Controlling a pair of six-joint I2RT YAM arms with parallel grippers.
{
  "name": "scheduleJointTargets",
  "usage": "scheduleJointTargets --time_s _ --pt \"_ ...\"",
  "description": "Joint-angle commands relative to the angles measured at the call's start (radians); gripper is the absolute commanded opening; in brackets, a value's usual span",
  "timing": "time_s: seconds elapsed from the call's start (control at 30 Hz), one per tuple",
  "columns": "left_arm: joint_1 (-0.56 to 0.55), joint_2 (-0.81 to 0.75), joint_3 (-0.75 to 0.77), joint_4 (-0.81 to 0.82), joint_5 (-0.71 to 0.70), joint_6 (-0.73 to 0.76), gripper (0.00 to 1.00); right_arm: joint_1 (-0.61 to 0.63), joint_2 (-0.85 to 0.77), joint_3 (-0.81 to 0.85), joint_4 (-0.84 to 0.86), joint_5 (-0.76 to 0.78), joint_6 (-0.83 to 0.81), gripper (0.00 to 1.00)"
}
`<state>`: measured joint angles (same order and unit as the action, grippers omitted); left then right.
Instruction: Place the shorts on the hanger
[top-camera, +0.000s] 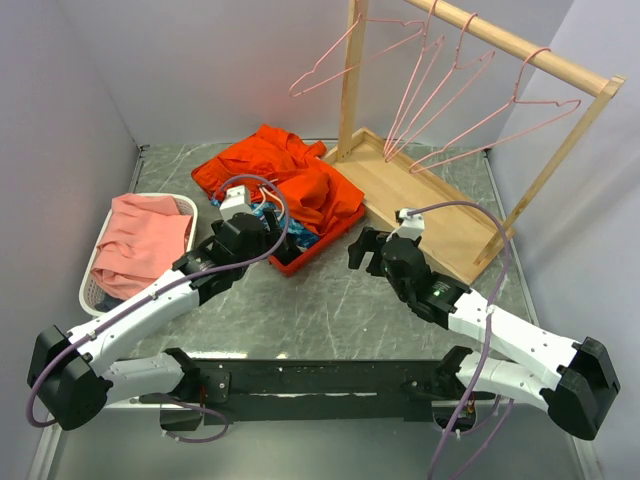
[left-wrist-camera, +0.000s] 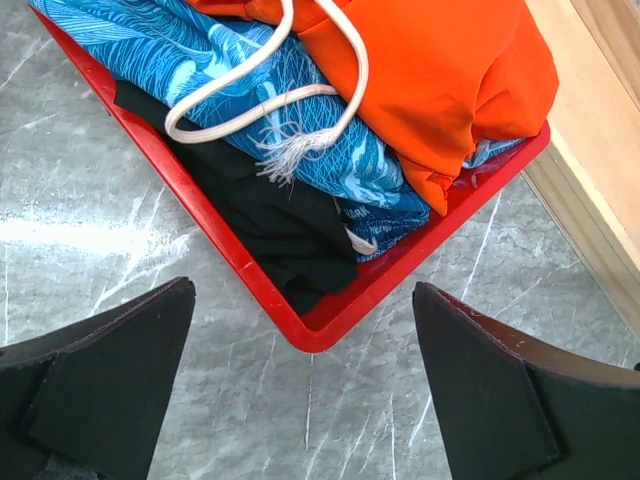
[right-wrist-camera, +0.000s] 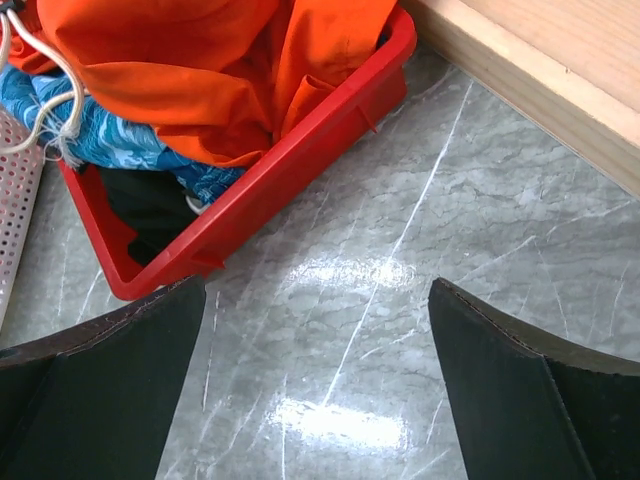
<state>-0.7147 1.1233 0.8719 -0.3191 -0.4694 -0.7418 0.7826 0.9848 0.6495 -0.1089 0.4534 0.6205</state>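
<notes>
The end of the shorts nearest the basket juts out from the heap, so my left gripper swings outward above it next, then lowers and closes.
The orange-red shorts (top-camera: 300, 175) lie heaped in a red tray (top-camera: 312, 256) at the table's centre back, spilling over its far edge. Their white drawstring (left-wrist-camera: 262, 95) loops over a blue leaf-patterned garment (left-wrist-camera: 330, 165). Several pink wire hangers hang on the rack's rail; the nearest hanger (top-camera: 500, 120) is at the right. My left gripper (top-camera: 278, 245) hovers open over the tray's near corner (left-wrist-camera: 318, 335), holding nothing. My right gripper (top-camera: 362, 252) is open over bare table just right of the tray (right-wrist-camera: 290, 180), with the shorts (right-wrist-camera: 200, 60) ahead and to its left.
A wooden rack with a flat base (top-camera: 430, 210) and a round rail (top-camera: 520, 45) stands at the back right. A white perforated basket (top-camera: 92, 296) holding salmon-pink cloth (top-camera: 140, 240) sits at the left. A black garment (left-wrist-camera: 270, 225) lies under the blue one.
</notes>
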Motion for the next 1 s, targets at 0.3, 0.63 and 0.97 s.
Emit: scheduleJointTargets --time_s 0.3,0.63,0.97 --pt "0.006 0.052 0.150 -0.064 -0.057 -0.019 0.97 0.000 0.008 0.052 -0.008 -0.018 -0.001 1.00" --pt "0.175 0.291 0.400 -0.133 -0.060 -0.047 0.79 0.000 -0.009 0.050 -0.011 -0.050 0.004 1.00" --pt "0.293 0.507 0.634 -0.110 -0.098 0.025 0.70 0.000 0.026 0.085 -0.025 -0.087 -0.008 1.00"
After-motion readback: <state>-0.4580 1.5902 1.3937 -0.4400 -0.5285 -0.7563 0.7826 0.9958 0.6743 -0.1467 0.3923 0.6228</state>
